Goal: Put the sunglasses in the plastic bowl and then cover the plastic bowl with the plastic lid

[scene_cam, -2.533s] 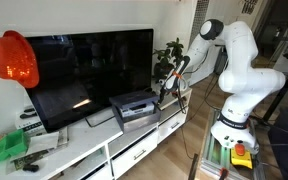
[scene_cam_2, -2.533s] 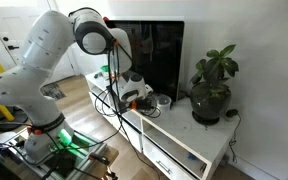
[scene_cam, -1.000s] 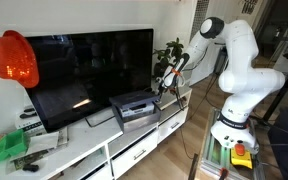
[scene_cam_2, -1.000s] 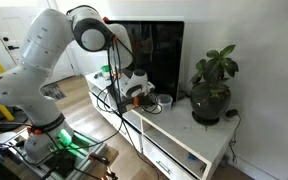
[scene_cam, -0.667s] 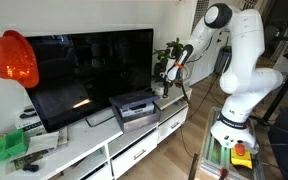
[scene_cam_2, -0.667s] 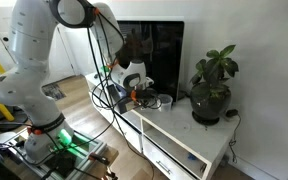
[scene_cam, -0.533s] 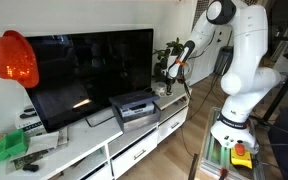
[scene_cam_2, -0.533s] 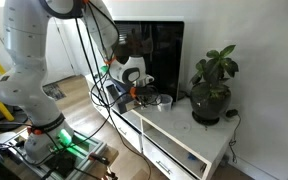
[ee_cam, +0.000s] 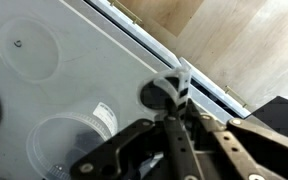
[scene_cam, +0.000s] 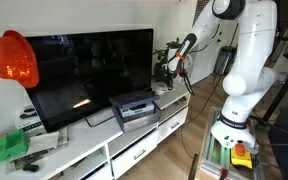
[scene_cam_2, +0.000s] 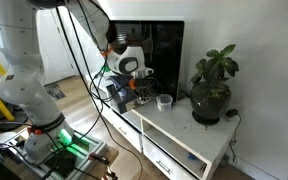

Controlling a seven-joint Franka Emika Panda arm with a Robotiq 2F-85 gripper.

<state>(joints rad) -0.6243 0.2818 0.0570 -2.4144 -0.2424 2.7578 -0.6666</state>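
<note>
My gripper should first turn and tilt toward the bowl, to get the sunglasses [ee_cam: 160, 93] from beside the clear plastic bowl [scene_cam_2: 164, 100] over the bowl's open top.
My gripper [ee_cam: 174, 112] is shut on the sunglasses [ee_cam: 160, 93], whose dark lens and white frame stick out past the fingertips. It hangs above the white cabinet top [ee_cam: 94, 70]. Below and to the left in the wrist view stands the clear plastic bowl [ee_cam: 64, 150]. Farther off lies a flat round plastic lid [ee_cam: 29, 50]. In both exterior views the gripper [scene_cam: 168, 72] [scene_cam_2: 134, 90] is raised beside the TV, with the small bowl [scene_cam_2: 164, 100] a little to one side on the cabinet. The sunglasses can be made out in the second of these, hanging below the fingers.
A grey box-shaped device [scene_cam: 134, 106] [scene_cam_2: 116, 92] sits in front of the large TV [scene_cam: 84, 70]. A potted plant [scene_cam_2: 212, 88] stands at the cabinet's end. The cabinet's front edge [ee_cam: 184, 55] drops to a wooden floor [ee_cam: 234, 40]. Cables hang from the arm.
The arm has risen from the cabinet top, carrying the sunglasses up with it. The gripper shut on them just before the rise.
</note>
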